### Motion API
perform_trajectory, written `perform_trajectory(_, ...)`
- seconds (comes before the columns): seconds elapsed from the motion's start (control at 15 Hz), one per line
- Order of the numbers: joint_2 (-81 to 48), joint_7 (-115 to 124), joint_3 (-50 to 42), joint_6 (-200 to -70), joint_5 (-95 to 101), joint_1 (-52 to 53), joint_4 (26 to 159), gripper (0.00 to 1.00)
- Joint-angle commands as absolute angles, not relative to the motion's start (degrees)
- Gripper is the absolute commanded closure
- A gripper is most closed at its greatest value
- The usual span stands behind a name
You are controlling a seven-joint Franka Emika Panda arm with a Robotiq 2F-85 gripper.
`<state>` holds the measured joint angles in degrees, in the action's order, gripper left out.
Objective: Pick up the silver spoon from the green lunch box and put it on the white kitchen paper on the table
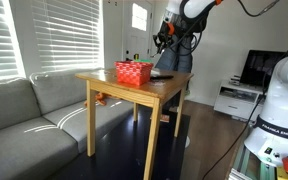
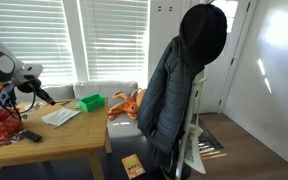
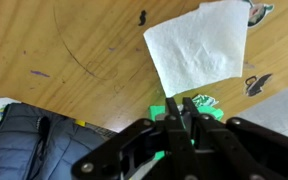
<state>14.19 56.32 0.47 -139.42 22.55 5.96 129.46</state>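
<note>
The sheet lies flat and empty, so next I will move my gripper over the white kitchen paper (image 3: pixel 196 46) and down low above it to release the silver spoon there.
The white kitchen paper (image 3: pixel 197 45) lies flat on the light wooden table (image 3: pixel 74 50); it also shows in an exterior view (image 2: pixel 59 116). The green lunch box (image 3: pixel 216 113) sits just below the paper, partly hidden by my fingers, and shows in an exterior view (image 2: pixel 90 102). My gripper (image 3: pixel 180 102) hangs well above the table, near the paper. Its fingers are closed to a narrow gap, with a thin grey sliver, the silver spoon (image 3: pixel 183 113), between them. The gripper shows in both exterior views (image 1: pixel 164 42) (image 2: pixel 46 97).
A red basket (image 1: pixel 134 72) stands on the table (image 1: pixel 134 88). A black remote (image 2: pixel 29 135) lies near the table's front edge. A grey sofa (image 1: pixel 34 110) stands beside the table, and a dark jacket on a stand (image 2: pixel 179 90) is close by.
</note>
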Motion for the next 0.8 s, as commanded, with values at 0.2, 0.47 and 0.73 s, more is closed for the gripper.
perform_trajectory(0.2,20.5,49.6,5.5,-142.5,18.5,1.8,137.6,0.89)
perform_trajectory(0.47,20.0,49.8,6.3,-142.4,18.9,0.5,137.3,0.89)
perform_trajectory(0.73,17.6,52.4,8.5,-144.3,20.8,-0.4,137.2,0.97)
